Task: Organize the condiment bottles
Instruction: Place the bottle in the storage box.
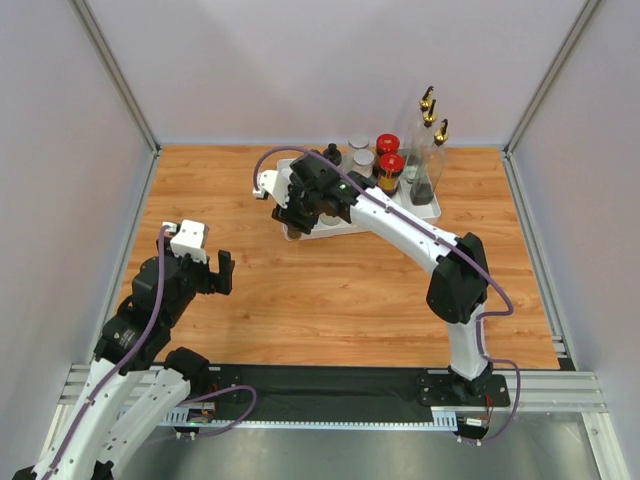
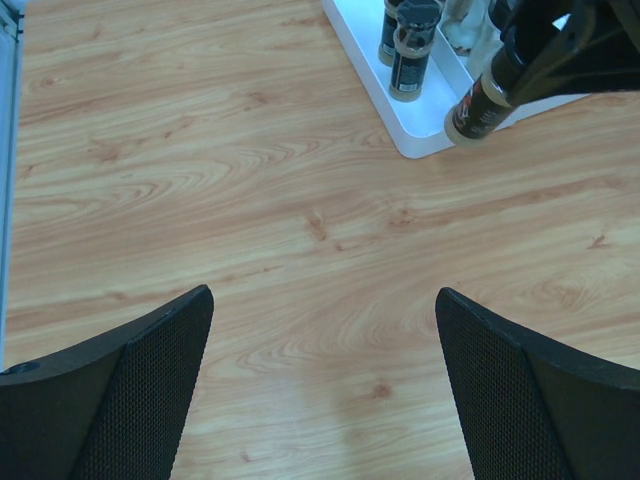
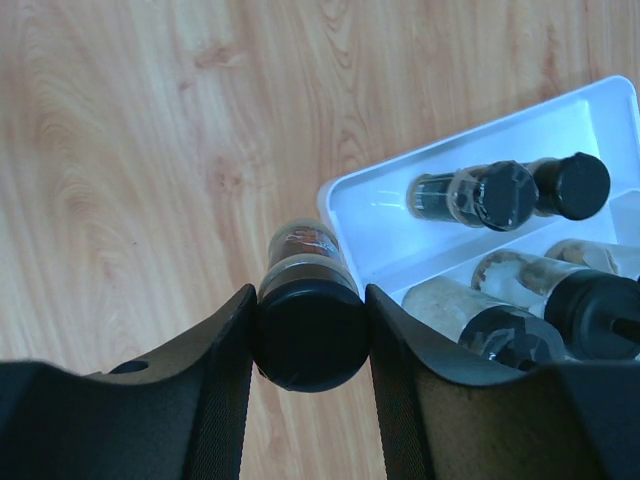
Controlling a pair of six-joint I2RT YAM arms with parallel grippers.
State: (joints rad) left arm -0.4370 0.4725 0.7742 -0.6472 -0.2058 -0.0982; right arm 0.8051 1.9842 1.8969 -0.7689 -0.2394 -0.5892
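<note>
The tray's empty near corner [image 3: 372, 236] is outward of my right gripper and below it, so my right gripper will carry the brown spice jar outward and down and release it there.
My right gripper [image 1: 300, 208] is shut on a small black-lidded jar [image 3: 308, 335] of brown spice. It holds the jar tilted, just off the near left corner of the white tray [image 1: 296, 233]; the jar also shows in the left wrist view [image 2: 480, 105]. Several black-lidded jars [image 3: 490, 195] stand in the tray's left compartments. Further back stand grey-lidded jars [image 1: 362, 160], red-capped amber jars [image 1: 390, 165] and tall clear gold-spouted bottles [image 1: 436, 150]. My left gripper [image 1: 215, 270] is open and empty over bare wood, well left of the tray [image 2: 400, 125].
The wooden table is walled by grey panels on the left, back and right. The tray sits at the back centre. My right arm [image 1: 400, 225] reaches across the table's right half. A metal rail [image 1: 330, 385] runs along the near edge.
</note>
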